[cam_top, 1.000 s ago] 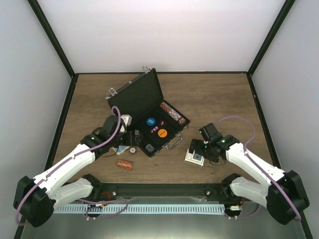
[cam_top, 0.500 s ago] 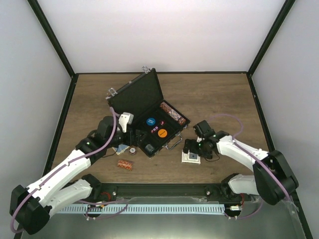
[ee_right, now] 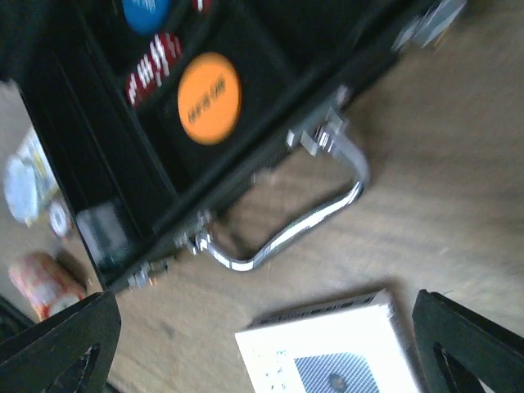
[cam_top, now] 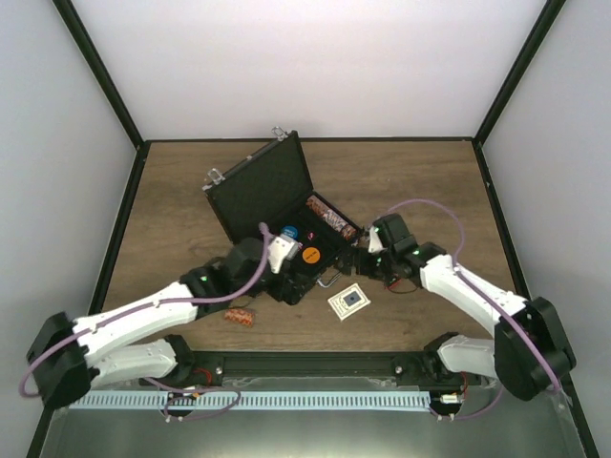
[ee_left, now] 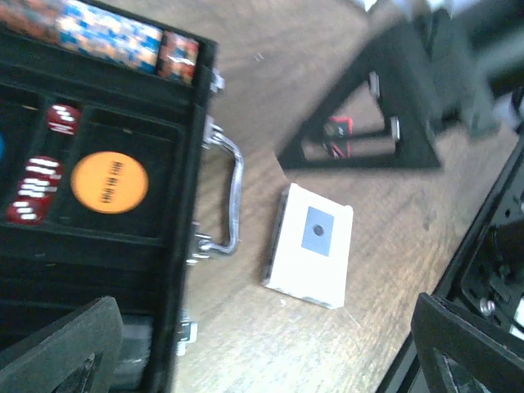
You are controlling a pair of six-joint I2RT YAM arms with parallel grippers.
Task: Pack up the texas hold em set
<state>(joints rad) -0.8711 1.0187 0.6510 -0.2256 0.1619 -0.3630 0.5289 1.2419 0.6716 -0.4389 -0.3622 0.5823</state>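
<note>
The left gripper will next go to the right in the top view and down around the white card deck (cam_top: 349, 300), as the deck is outside the open case (cam_top: 263, 186).
The black case (cam_top: 263, 186) lies open mid-table, its silver handle (ee_left: 231, 196) toward me. Its tray holds a blue disc (cam_top: 289, 231), an orange disc (cam_top: 310, 255), red chips and a chip row (cam_top: 329, 218). A white card deck (cam_top: 349, 300) lies flat on the wood just in front of the handle, and shows in both wrist views (ee_left: 311, 244) (ee_right: 336, 356). My left gripper (cam_top: 304, 277) hovers open over the case's front edge, left of the deck. My right gripper (cam_top: 358, 262) is open and empty above the handle (ee_right: 303, 221), beyond the deck.
A brown-red chip stack (cam_top: 240, 316) lies on the wood left of the case front, seen also in the right wrist view (ee_right: 41, 282). A blue-white packet (ee_right: 24, 176) lies beside the case there. Black frame rails edge the table.
My right gripper has left the card deck and moved up-left to the handle; the deck now lies free, shifted left and turned. My left arm has swung right over the case front.
</note>
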